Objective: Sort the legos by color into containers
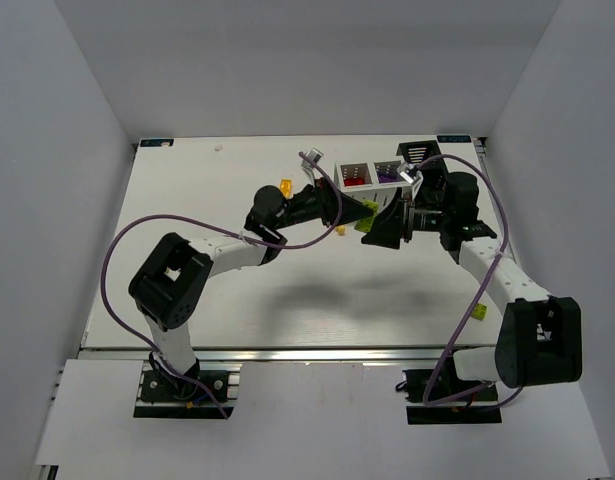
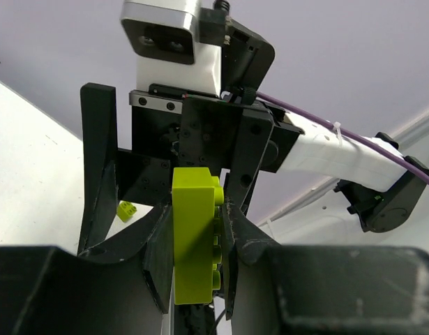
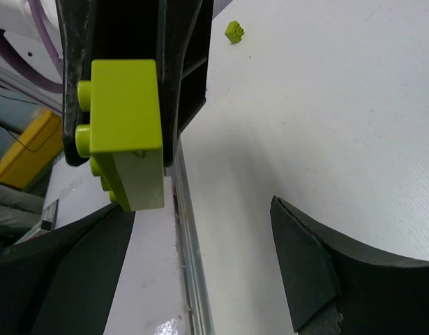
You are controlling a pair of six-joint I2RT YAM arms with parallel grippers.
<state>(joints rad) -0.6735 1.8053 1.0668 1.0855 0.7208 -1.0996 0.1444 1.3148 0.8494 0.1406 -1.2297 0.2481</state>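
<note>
The lime green lego sticks out of my left gripper just above my right gripper's open fingers. My right gripper needs to move up around the lego's loose end (image 1: pixel 368 218) (image 3: pixel 139 174) next and close.
My left gripper (image 1: pixel 357 212) is shut on a lime green lego (image 1: pixel 366 223) and holds it in the air just in front of the white two-compartment box (image 1: pixel 371 176). In the left wrist view the lego (image 2: pixel 193 265) stands upright between the fingers (image 2: pixel 231 216), studs to the right. My right gripper (image 1: pixel 385 228) is open and faces the left one, its fingers (image 2: pixel 99 167) not yet around the lego. In the right wrist view the lego (image 3: pixel 127 125) hangs just above the open gripper (image 3: pixel 200 209). The box holds red legos (image 1: pixel 354 179) and purple legos (image 1: pixel 388 173).
The black bin (image 1: pixel 417 152) stands behind the box at the right. Loose legos lie on the table: an orange-yellow one (image 1: pixel 285 187), a small yellow one (image 1: pixel 340 231), and a lime one (image 1: pixel 479 312) by the right arm. Another small lime lego (image 3: pixel 234 31) lies beyond the grippers.
</note>
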